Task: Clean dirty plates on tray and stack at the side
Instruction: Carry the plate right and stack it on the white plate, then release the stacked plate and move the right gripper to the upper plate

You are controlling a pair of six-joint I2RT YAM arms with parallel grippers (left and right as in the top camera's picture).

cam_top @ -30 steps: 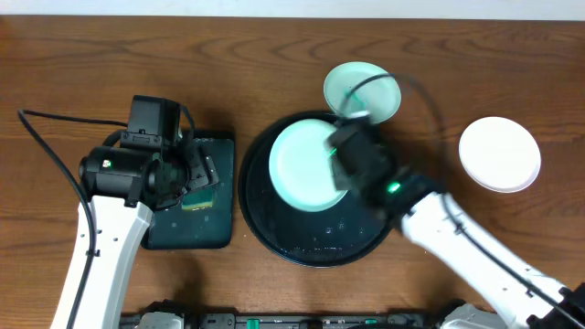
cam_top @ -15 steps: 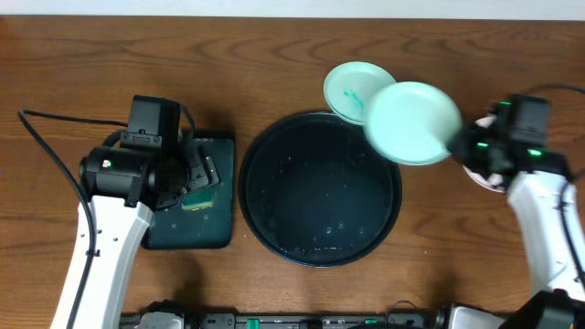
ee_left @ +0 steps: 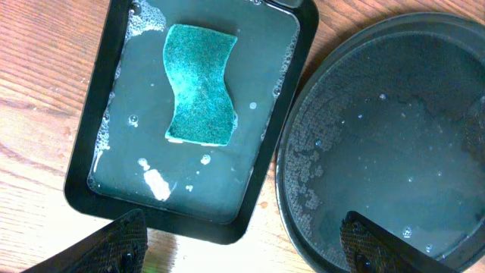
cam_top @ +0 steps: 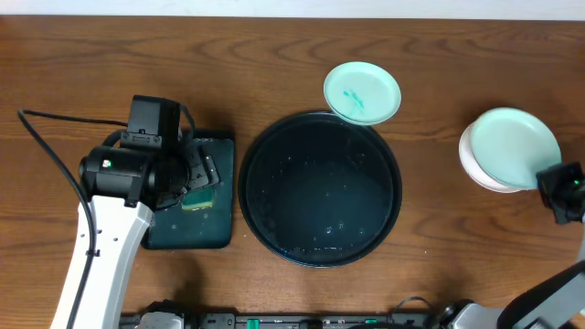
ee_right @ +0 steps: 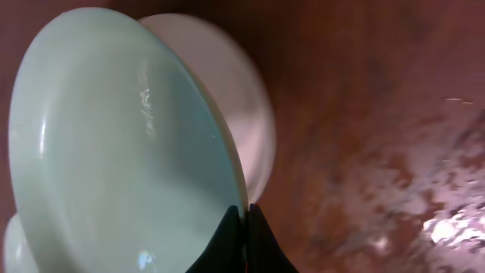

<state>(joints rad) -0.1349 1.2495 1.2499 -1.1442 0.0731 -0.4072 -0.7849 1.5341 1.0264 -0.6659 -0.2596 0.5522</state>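
The tilted mint plate hangs off-centre over the white plate. The plate in my right gripper comes down and shifts toward the round tray next, to lie plate onto plate.
The round black tray lies wet and bare in mid-table, and its left part shows in the left wrist view. A mint plate with teal smears lies on the wood at the tray's far rim. At the right, my right gripper is shut on the rim of a clean mint plate, held tilted just over the white plate on the table. My left gripper hangs open above the sponge tray's far half, holding nothing.
A rectangular dark tray with soapy water holds a teal-green sponge, left of the round tray. A black cable runs over the left of the table. Brown wood tabletop surrounds everything.
My right arm carried the mint plate off the round tray and rightward to above the white plate. The left arm has not moved.
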